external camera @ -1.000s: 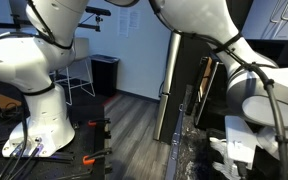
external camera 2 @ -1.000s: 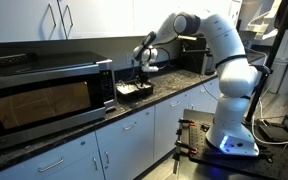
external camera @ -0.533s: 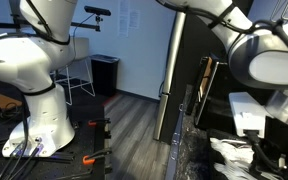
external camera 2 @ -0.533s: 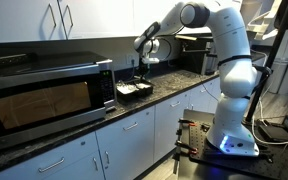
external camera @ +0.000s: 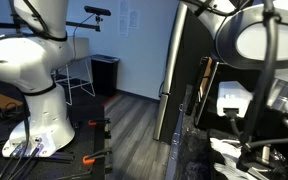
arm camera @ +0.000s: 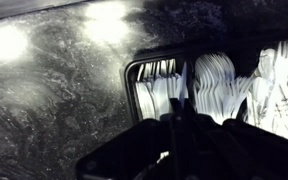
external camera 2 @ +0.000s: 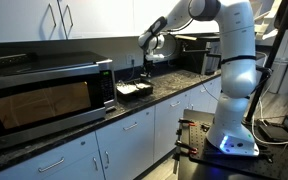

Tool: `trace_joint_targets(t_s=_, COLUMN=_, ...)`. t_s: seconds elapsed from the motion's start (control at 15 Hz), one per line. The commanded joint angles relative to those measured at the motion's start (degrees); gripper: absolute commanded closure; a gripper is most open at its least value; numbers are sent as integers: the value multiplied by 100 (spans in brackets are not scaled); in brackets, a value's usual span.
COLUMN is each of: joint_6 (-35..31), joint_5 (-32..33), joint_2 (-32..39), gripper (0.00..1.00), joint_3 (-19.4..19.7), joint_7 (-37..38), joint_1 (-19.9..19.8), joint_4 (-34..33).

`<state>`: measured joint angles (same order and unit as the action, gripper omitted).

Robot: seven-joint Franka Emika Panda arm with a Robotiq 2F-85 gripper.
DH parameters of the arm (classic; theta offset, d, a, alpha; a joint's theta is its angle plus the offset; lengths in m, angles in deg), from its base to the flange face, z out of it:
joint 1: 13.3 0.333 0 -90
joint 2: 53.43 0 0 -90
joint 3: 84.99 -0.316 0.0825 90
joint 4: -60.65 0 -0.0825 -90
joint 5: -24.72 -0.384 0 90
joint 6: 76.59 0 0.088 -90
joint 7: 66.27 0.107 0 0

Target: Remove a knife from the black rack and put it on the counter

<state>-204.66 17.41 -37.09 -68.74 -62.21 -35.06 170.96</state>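
Note:
I should move my gripper toward the left in the wrist view, then lower the knife (arm camera: pixel 184 85) and let go of it, since the speckled counter beside the rack is bare.
A black rack (arm camera: pixel 132 72) full of white plastic cutlery sits on the dark speckled counter (arm camera: pixel 54 95). In the wrist view my gripper (arm camera: pixel 180 116) hangs above the rack with its dark fingers closed together. A thin white knife (arm camera: pixel 184 85) sticks out between them, over the rack's left compartment. In an exterior view the gripper (external camera 2: pixel 147 58) is raised well above the rack (external camera 2: pixel 134 90), which stands on the counter (external camera 2: pixel 84 126) just right of the microwave. In an exterior view the rack's white cutlery (external camera: pixel 229 150) shows low under the arm.
A large microwave (external camera 2: pixel 44 95) stands close beside the rack. White upper cabinets (external camera 2: pixel 64 20) hang above. A dark appliance (external camera 2: pixel 189 55) sits on the counter behind the arm. The counter edge drops to the grey plank floor (external camera: pixel 124 115).
The gripper has risen from down at the rack to well above it. The arm has swung upward in both exterior views.

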Motion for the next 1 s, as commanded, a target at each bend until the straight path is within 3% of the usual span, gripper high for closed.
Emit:
trace_joint_targets(t_s=0.0, joint_6=-9, joint_5=211, joint_2=-532, gripper=99, joint_3=248, joint_7=489, joint_1=87, joint_4=604)
trace_joint_targets(t_s=0.47, joint_6=-577, joint_5=1027, joint_2=-940, gripper=99, joint_3=709, joint_7=662, joint_1=-26, joint_4=1298)
trace_joint_targets(t_s=0.93, joint_6=-1733, joint_5=1476, joint_2=-634, gripper=99, joint_3=1026, joint_7=507, joint_1=-248, joint_4=1653)
